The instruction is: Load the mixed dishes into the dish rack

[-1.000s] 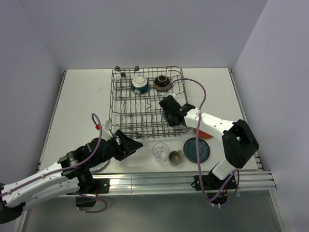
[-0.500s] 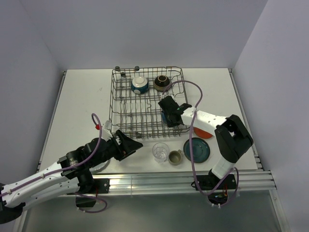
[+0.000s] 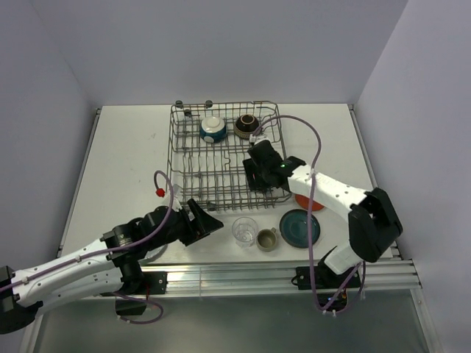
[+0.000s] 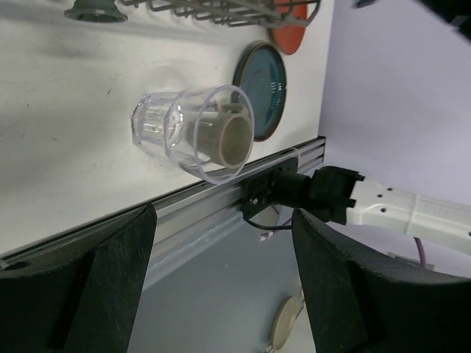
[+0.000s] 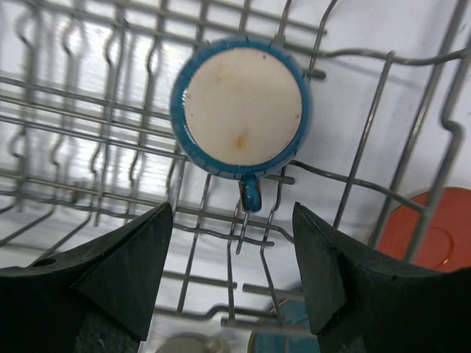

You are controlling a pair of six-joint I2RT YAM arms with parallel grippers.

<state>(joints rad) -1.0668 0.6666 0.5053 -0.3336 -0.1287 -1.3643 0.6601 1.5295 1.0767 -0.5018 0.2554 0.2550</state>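
The right gripper moves back from the blue mug next, then goes down to the beige cup's side (image 3: 275, 241) (image 5: 205, 347) facing the teal plate.
The grey wire dish rack (image 3: 171, 151) holds a white-inside bowl (image 3: 213, 129) and a brown bowl (image 3: 246, 126) at its back. In the right wrist view a blue mug (image 5: 241, 107) sits upside down on the rack's wires (image 5: 366, 140), its handle toward me. My right gripper (image 5: 234, 272) hovers open above it, apart from it; from above, this gripper (image 3: 254, 176) hides the mug. A clear glass (image 3: 244, 229) and a beige cup (image 3: 266, 239) stand in front of the rack. My left gripper (image 3: 210, 220) is open just left of the glass (image 4: 193, 132), holding nothing.
A teal plate (image 3: 299, 228) lies right of the cup, and an orange-red plate (image 3: 309, 203) shows partly under my right arm. The table's front rail (image 3: 280, 266) runs close in front of the glass and cup. A rack foot (image 4: 96, 9) stands near the glass.
My right gripper has opened, let go of the blue mug in the rack and drawn up off it. My left gripper has edged right, toward the glass.
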